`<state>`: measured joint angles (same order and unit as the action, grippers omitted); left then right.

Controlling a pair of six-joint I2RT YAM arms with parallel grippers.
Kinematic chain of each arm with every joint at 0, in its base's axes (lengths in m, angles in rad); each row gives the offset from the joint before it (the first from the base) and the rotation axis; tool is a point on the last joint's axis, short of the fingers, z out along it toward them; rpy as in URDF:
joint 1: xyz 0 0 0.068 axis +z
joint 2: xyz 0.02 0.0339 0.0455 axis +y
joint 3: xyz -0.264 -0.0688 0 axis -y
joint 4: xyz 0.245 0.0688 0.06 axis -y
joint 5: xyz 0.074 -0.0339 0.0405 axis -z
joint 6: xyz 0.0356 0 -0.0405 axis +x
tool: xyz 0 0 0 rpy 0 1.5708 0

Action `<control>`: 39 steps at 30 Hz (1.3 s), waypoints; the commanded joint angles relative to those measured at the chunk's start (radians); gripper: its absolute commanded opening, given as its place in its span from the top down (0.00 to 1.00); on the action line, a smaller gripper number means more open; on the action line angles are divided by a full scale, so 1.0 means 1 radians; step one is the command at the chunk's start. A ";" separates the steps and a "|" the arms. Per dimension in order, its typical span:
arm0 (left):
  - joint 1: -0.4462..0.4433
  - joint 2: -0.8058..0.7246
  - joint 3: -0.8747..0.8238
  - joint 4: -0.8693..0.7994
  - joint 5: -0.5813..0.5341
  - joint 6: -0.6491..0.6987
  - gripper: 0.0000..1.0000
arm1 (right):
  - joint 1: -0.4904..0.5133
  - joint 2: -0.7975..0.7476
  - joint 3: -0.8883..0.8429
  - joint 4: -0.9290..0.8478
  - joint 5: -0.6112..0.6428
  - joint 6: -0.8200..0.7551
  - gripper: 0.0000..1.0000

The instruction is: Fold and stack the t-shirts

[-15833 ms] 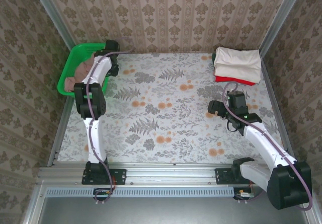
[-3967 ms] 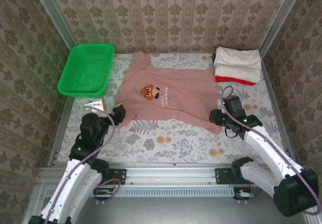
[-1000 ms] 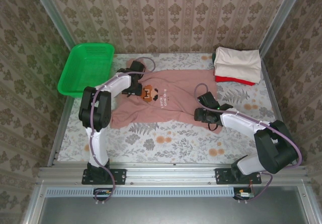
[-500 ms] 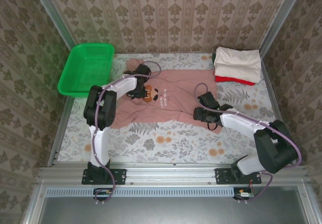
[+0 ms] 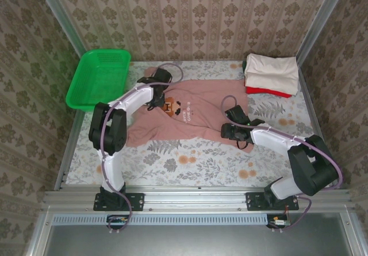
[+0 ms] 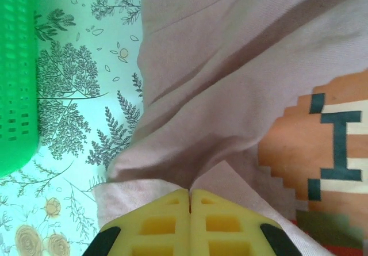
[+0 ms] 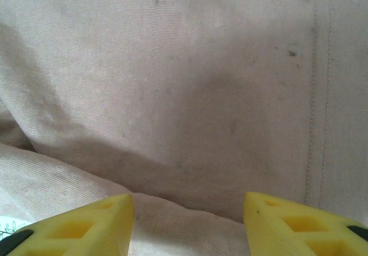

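Note:
The raised fold overlaps the print (image 5: pixel 171 107), so the robot's left gripper should pull the fold back toward the bare table in front of the shirt next and let it go.
A dusty-pink t-shirt (image 5: pixel 198 109) lies spread on the table, its pixel-figure print (image 5: pixel 171 107) facing up. My left gripper (image 5: pixel 156 100) is at the shirt's upper left, just left of the print. In the left wrist view its yellow fingers (image 6: pixel 161 224) are pressed together, and the left gripper (image 6: pixel 190 194) is shut on a raised fold of the pink t-shirt (image 6: pixel 230 66). My right gripper (image 5: pixel 227 131) hovers over the shirt's lower right edge. In the right wrist view it (image 7: pixel 187 207) stands open just above the pink cloth (image 7: pixel 190 95). A cream folded shirt (image 5: pixel 271 71) lies on a red one (image 5: pixel 265 91) at the back right.
A green mesh basket (image 5: pixel 98 79) stands at the back left, and its wall (image 6: pixel 14 77) is close to my left gripper. Metal rails and wallpapered walls close in the floral table (image 5: pixel 190 161). Bare table lies in front of the shirt.
My left gripper has shut on a fold of the pink shirt beside the print and shifted a good way. The right arm has come down over the shirt's lower right edge.

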<state>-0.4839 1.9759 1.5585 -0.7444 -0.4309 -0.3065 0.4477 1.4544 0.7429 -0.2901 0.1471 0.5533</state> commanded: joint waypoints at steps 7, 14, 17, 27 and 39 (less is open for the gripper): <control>-0.168 -0.272 -0.053 -0.205 -0.159 -0.072 1.00 | -0.007 -0.089 -0.003 -0.135 0.129 0.023 0.45; -0.366 -0.600 -0.318 -0.297 -0.125 -0.254 1.00 | -0.007 -0.112 -0.041 -0.183 0.137 0.079 0.41; -0.446 -0.733 -0.468 -0.321 -0.093 -0.359 1.00 | -0.028 -0.151 -0.072 -0.196 0.140 0.105 0.36; -0.624 -1.007 -0.748 -0.409 -0.019 -0.708 1.00 | -0.083 -0.148 -0.090 -0.204 0.043 0.191 0.32; -0.571 -1.143 -0.777 -0.185 -0.008 -0.569 0.06 | -0.052 -0.152 -0.114 -0.232 0.106 0.233 0.66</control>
<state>-1.1072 0.9104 0.7895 -0.9722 -0.4225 -0.9260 0.4007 1.2987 0.6178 -0.4828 0.2111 0.7620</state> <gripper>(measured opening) 0.875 0.395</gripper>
